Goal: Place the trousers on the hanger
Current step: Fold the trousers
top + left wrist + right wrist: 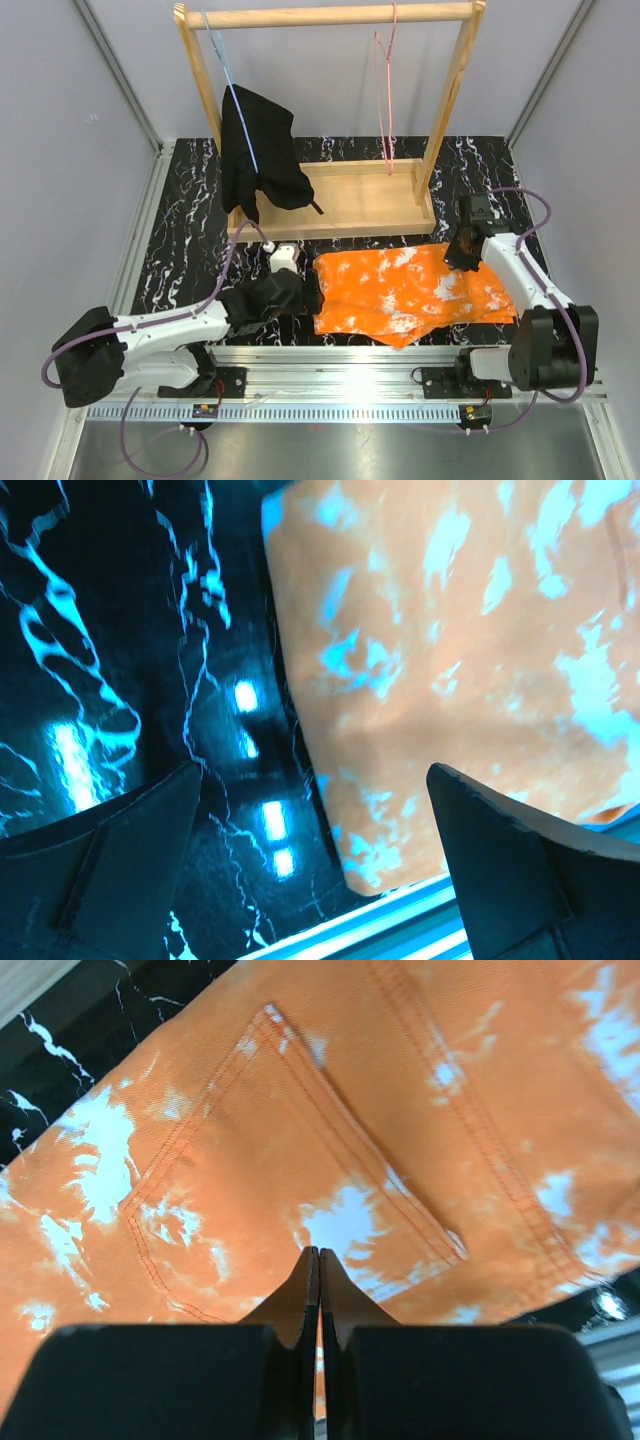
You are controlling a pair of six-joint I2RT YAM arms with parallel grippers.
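Note:
My left gripper moves down and back onto the trousers' near corner [321,327] [368,874] next, since bare table beside it by the aluminium bar leaves one finger room.
The orange trousers [410,290] with white blotches lie folded flat on the black marble table, right of centre. The pink hanger [387,100] hangs empty from the wooden rail behind them. My left gripper [312,292] is open at the trousers' left edge. In the left wrist view its gripper [315,780] straddles that edge, one finger over the table, the other over the cloth [450,660]. My right gripper [462,252] is over the trousers' far right part. In the right wrist view the gripper [319,1253] is shut, tips over a back pocket [290,1170], holding no cloth that I can see.
A wooden rack [330,16] with a flat base [350,205] stands behind the trousers. A black garment [258,150] hangs on a light-blue wire hanger [225,60] at its left end. An aluminium rail [340,355] runs along the near table edge.

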